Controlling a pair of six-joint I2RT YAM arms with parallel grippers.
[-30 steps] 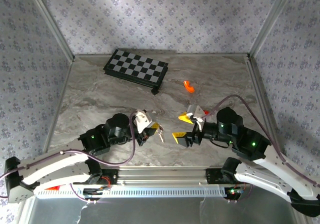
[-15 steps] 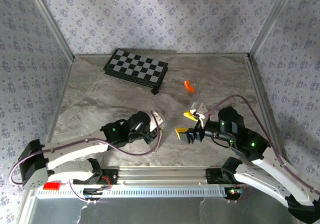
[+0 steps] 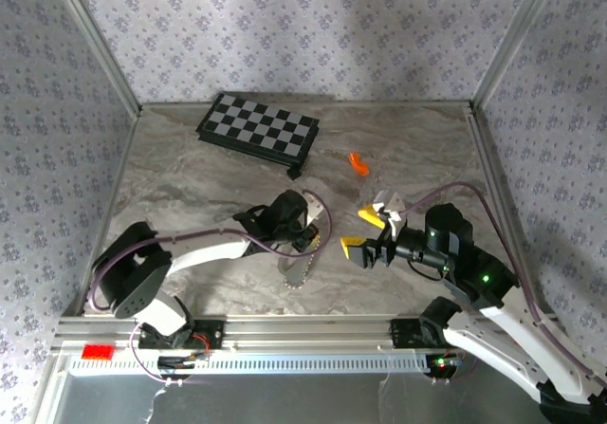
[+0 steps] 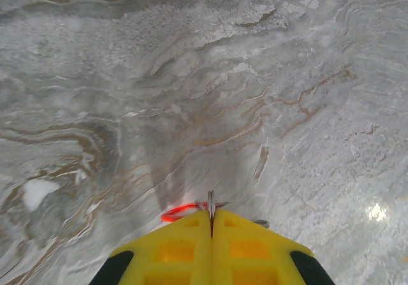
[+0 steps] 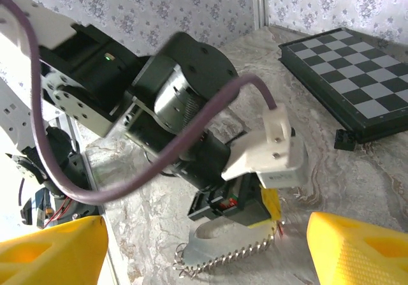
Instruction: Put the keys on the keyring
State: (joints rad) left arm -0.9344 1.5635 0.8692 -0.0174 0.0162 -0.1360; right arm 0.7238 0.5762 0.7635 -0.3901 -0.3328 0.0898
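Note:
The keyring (image 4: 211,199) still stands upright between my fingers. Its thin silver edge goes down toward the marble next with my left gripper, which then releases it.
In the left wrist view my left gripper (image 4: 211,212) is shut on a thin silver edge of the keyring (image 4: 211,199), which sticks up between the yellow fingertips. A red key (image 4: 176,211) shows as a curved sliver just left of the tips, low over the marble. From above, the left gripper (image 3: 311,239) sits mid-table with the keyring's flat metal plate, edged with rings, reaching toward the near edge. The ring-edged metal plate is held up on edge by the left gripper (image 5: 273,213). My right gripper (image 3: 365,231) stands open just to the right, holding nothing, its yellow fingers (image 5: 357,250) spread wide.
A black-and-white chequered board (image 3: 258,128) lies at the back left, also seen in the right wrist view (image 5: 350,62). A bright orange piece (image 3: 358,162) rests behind the grippers. Aluminium frame posts and patterned walls close in the marble table (image 3: 190,177).
My left arm has reached out to the right and forward, carrying the keyring, a metal plate with a row of rings. The right gripper has shifted slightly right and stays open.

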